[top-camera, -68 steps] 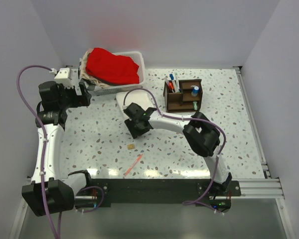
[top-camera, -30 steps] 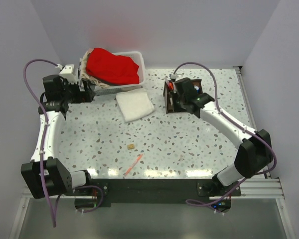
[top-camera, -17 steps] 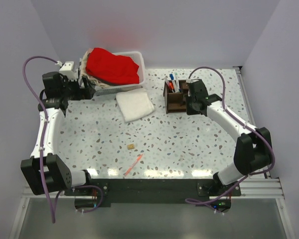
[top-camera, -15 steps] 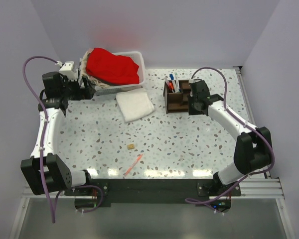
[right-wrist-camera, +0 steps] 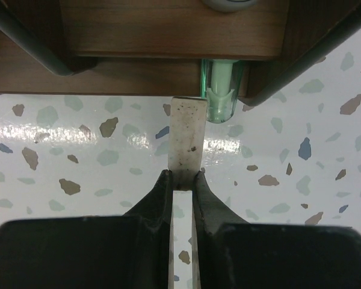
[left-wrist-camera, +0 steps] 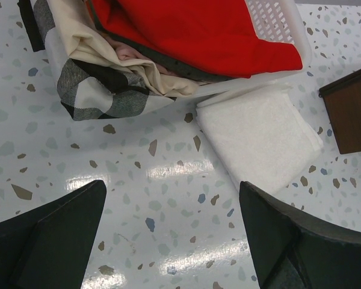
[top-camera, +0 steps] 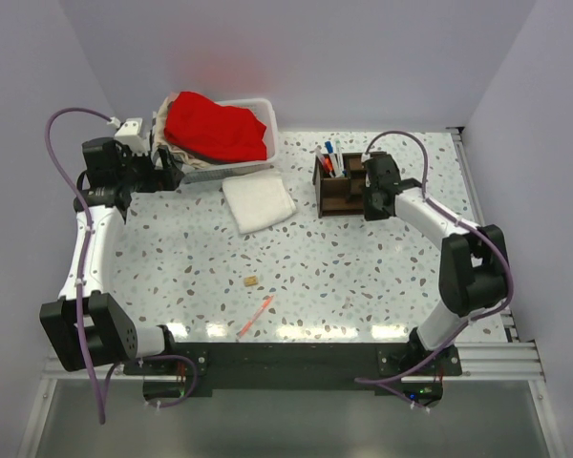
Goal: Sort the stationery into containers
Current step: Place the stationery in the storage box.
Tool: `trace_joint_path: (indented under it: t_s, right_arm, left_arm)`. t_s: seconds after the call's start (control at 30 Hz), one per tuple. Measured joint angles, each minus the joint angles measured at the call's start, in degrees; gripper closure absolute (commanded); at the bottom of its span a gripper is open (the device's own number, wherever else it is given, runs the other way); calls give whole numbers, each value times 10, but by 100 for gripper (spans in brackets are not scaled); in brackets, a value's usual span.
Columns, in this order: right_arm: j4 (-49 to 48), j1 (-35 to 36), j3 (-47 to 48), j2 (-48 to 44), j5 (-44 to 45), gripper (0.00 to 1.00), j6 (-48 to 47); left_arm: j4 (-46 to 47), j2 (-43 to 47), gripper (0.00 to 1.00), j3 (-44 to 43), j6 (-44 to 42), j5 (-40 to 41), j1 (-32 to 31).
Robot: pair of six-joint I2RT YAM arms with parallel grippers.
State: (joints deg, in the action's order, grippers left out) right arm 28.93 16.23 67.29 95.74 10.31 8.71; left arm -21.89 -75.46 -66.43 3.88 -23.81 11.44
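Next, my right gripper slides the small off-white block [right-wrist-camera: 186,132] outward into the lower slot beside the green marker, since the block is still outside.
My right gripper [right-wrist-camera: 182,174] is shut on a small off-white block [right-wrist-camera: 186,132], which sticks out ahead of the fingertips. Just in front stands the dark wooden organizer [right-wrist-camera: 138,36], with a green marker [right-wrist-camera: 221,96] poking out of its lower slot. From above, the right gripper [top-camera: 374,198] is at the right end of the organizer [top-camera: 336,196], whose pens [top-camera: 332,160] stand upright. A beige block [top-camera: 252,281] and a pink-red pen [top-camera: 255,316] lie on the table. My left gripper [top-camera: 167,172] is open and empty near the basket.
A white basket [top-camera: 267,119] with red cloth [top-camera: 215,129] stands at the back left, a checked cloth [left-wrist-camera: 102,90] hanging over its side. A folded white cloth [top-camera: 258,202] lies in front of it. Walls close the table's back and sides.
The right arm swung from the table's middle over to the organizer and settled at its right end, still shut on the block. The left arm barely moved.
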Motion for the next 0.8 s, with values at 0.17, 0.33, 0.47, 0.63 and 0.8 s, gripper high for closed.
trace_joint_path:
  t_s: [0.17,0.33,0.47,0.63,0.8]
  right_arm:
    - [-5,0,14,19,0,100,-6]
    - [-8,0,30,33,1,100,-11]
    - [-12,0,47,46,5,100,-15]
    - [-21,0,73,71,8,100,-19]
    - [-29,0,86,89,13,100,-20]
  left_arm:
    - [0,-4,3,0,0,0,0]
    - [0,-8,3,0,0,0,0]
    - [1,-12,3,0,0,0,0]
    - [1,-21,3,0,0,0,0]
    - [0,-23,3,0,0,0,0]
